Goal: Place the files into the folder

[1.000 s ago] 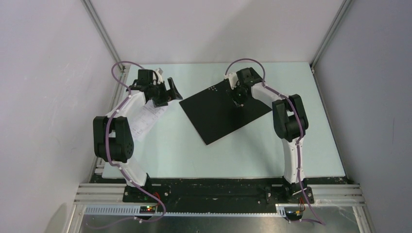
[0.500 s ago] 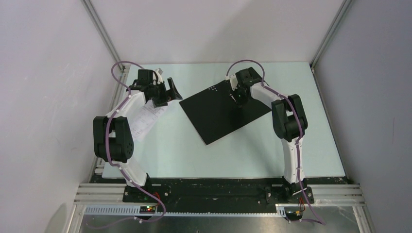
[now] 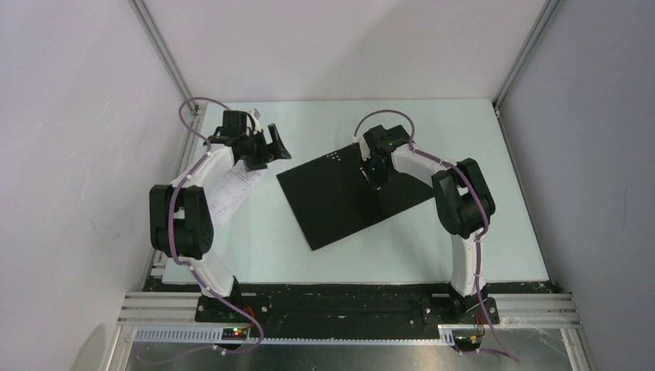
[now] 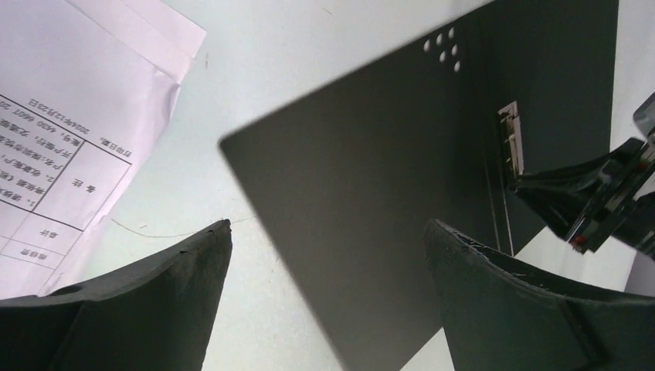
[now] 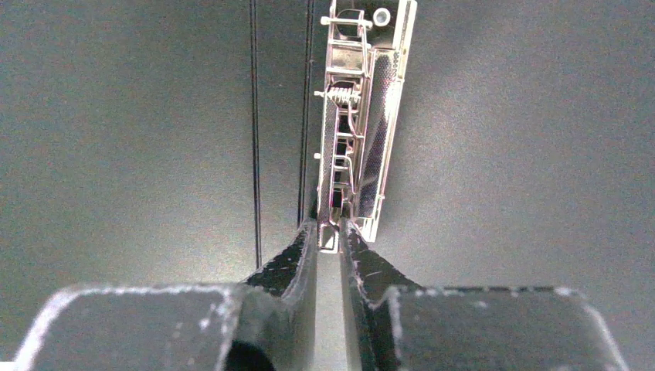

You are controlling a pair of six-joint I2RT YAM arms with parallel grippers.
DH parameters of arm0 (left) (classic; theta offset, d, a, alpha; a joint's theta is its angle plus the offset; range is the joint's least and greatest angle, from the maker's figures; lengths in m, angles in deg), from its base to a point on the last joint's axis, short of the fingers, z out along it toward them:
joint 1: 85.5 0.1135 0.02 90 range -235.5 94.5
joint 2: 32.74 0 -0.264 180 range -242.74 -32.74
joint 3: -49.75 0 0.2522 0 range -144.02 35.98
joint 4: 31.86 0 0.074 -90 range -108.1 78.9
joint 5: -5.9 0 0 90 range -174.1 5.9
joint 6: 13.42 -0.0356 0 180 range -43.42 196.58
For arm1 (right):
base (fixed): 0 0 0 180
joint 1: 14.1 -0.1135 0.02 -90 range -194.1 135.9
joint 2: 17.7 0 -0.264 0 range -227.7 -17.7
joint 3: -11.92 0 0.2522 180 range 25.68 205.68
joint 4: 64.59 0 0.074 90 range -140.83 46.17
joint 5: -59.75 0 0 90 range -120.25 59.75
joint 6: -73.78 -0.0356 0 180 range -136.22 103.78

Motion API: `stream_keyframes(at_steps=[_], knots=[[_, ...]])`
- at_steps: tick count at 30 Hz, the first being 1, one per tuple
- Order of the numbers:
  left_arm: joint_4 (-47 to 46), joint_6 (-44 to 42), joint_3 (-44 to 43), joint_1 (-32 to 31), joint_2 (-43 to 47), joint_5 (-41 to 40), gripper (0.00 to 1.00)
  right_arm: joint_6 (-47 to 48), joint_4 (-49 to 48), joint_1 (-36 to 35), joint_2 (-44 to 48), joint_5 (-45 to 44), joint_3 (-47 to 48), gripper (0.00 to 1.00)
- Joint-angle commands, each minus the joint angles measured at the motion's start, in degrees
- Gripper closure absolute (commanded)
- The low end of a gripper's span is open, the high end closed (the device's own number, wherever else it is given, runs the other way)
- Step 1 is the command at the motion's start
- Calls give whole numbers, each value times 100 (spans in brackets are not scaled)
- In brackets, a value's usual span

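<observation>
I'll next drag the folder by its clip [image 5: 355, 131] back toward my base with my right gripper, then open it.
The folder [image 3: 340, 197] lies spread open, black inside up, at mid-table. Its metal clip [image 5: 355, 131] runs along the spine. My right gripper [image 5: 330, 232] is shut on the near end of the clip; in the top view it [image 3: 376, 174] sits over the folder's far part. The files [image 3: 232, 189], white printed sheets, lie at the table's left edge under my left arm. My left gripper [image 3: 279, 143] is open and empty, above the bare table between the files [image 4: 69, 116] and the folder's left corner [image 4: 386, 178]. The red outside is hidden.
The pale table [image 3: 463, 139] is walled by a metal frame and grey panels on the left, right and back. The right gripper's fingers [image 4: 587, 193] show at the right edge of the left wrist view, near the clip [image 4: 511, 139].
The right gripper has moved left and toward the near edge with the clip held, dragging the folder that way and turning it slightly. The left arm has barely moved.
</observation>
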Motion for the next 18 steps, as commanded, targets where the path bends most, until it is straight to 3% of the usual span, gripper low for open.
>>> stream_keyframes(at_steps=[1, 8, 13, 18], knots=[[-39, 195, -211, -225, 323, -219, 2, -371, 282, -155, 530, -1, -429, 98], [-79, 1170, -284, -778, 51, -875, 1, -976, 444, -448, 1118, 110, -1018, 98], [-117, 1860, -371, -1500, -270, -1429, 1, -1757, 401, -721, 1076, 405, -1040, 97], [-119, 2153, -415, -1958, -641, -1554, 4, -1902, 271, -868, 938, 569, -1041, 96]])
